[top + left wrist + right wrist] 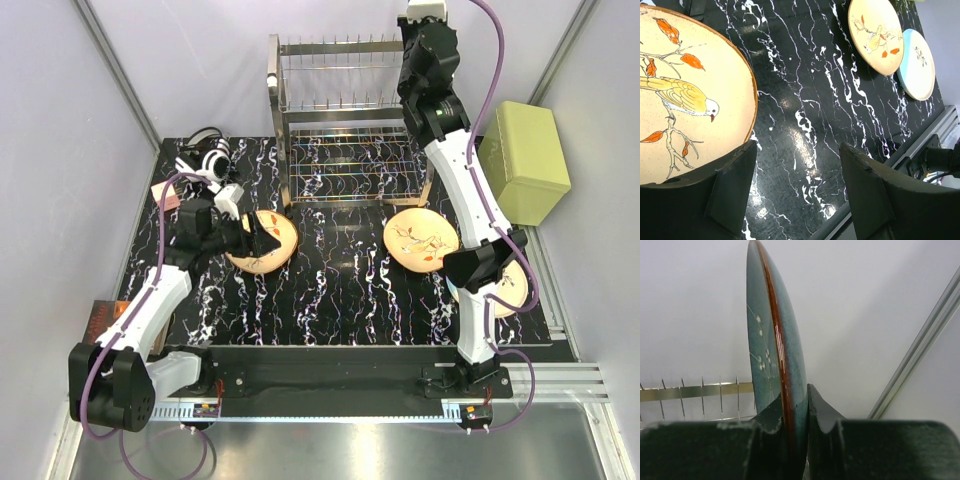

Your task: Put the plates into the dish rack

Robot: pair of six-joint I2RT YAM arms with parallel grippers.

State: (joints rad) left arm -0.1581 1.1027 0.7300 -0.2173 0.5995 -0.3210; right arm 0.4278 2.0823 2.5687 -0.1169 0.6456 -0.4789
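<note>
The teal plate (777, 340) is upright above the pegs of the dish rack's upper shelf, so the right gripper should go down toward the dish rack's end by the olive-green box and release the plate.
My right gripper (797, 405) is shut on the rim of a glossy teal plate (777, 340), which stands edge-on and upright between the jaws. That arm is raised high at the back right, by the dish rack's (340, 110) upper tier; some rack prongs (700, 390) show low on the left. My left gripper (797, 170) is open and holds nothing. It hovers at the right rim of an orange-peach bird plate (690, 95) lying flat on the table. A second orange-peach plate (420, 240) and a cream plate with a pale-blue edge (512, 290) lie to the right.
An olive-green box (525, 160) stands at the right, beside the rack. A black-and-white device with cables (205, 160) sits at the back left corner. A reddish item (105, 315) lies off the table's left edge. White walls enclose the black marbled table (340, 290).
</note>
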